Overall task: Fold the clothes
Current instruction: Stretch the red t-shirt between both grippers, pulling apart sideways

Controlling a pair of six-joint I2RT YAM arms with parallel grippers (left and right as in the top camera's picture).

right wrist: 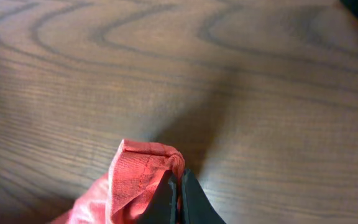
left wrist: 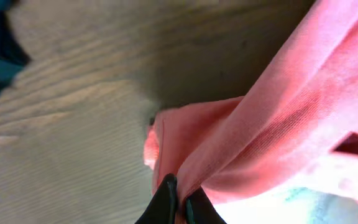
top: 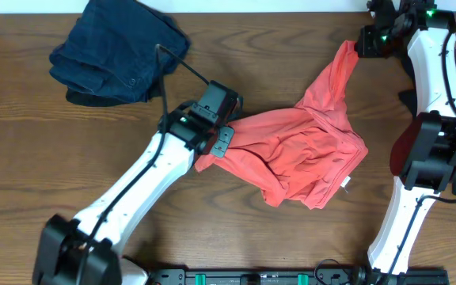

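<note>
My left gripper will next lift, pull the crumpled shirt taut, lower outward to bare wood by the navy denim garment and release the shirt's corner.
The coral-red T-shirt (top: pixel 299 150) lies crumpled in the middle of the wooden table, its lettering hidden. My left gripper (top: pixel 222 142) is shut on the shirt's left edge; the left wrist view shows the fabric (left wrist: pixel 260 130) pinched between the black fingertips (left wrist: pixel 180 196). My right gripper (top: pixel 362 43) is shut on a far corner of the shirt, pulled toward the back right; the right wrist view shows a hem fold (right wrist: pixel 142 171) clamped at the fingertips (right wrist: pixel 178 186). A small white tag (top: pixel 347 184) shows at the shirt's right.
A dark navy denim garment (top: pixel 121 51) lies bunched at the back left. A black garment (top: pixel 406 146) lies at the right, beneath the right arm. Bare wood table (top: pixel 38 158) surrounds the shirt.
</note>
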